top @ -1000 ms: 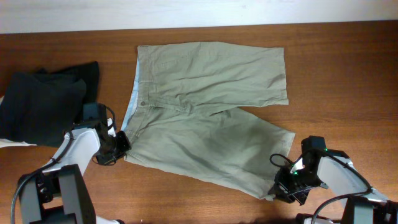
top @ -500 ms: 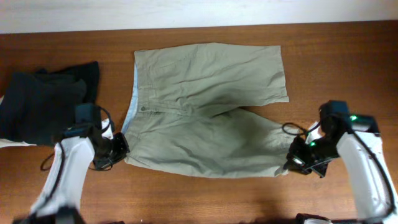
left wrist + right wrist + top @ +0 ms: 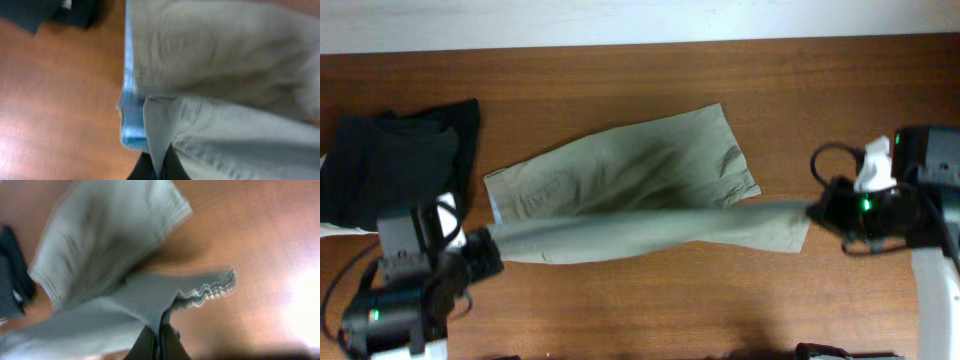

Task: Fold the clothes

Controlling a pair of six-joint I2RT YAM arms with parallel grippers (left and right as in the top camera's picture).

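The cloth is flat at the far corner by the dark clothes, so my left gripper should next move outward and down and let go of the waistband end over that corner.
The khaki shorts [image 3: 640,165] hang stretched between my two grippers above the wooden table, the near edge pulled taut into a long band while the rest drapes toward the back. My left gripper [image 3: 480,250] is shut on the waistband end. The left wrist view shows the pale blue lining [image 3: 132,135] beside the pinched khaki cloth [image 3: 225,75] in my left gripper [image 3: 161,167]. My right gripper [image 3: 820,212] is shut on the leg hem. The right wrist view shows the hem edge [image 3: 210,287] rising from my right gripper [image 3: 159,340].
Dark folded garments [image 3: 390,165] lie at the left of the table [image 3: 650,300], close to my left arm. They also show in the left wrist view [image 3: 55,12] and the right wrist view [image 3: 12,275]. A pale wall strip [image 3: 620,18] runs along the back.
Both grippers have lifted the near edge of the shorts off the table and pulled apart. The flat shorts are now stretched and partly raised, and the far part has slid nearer.
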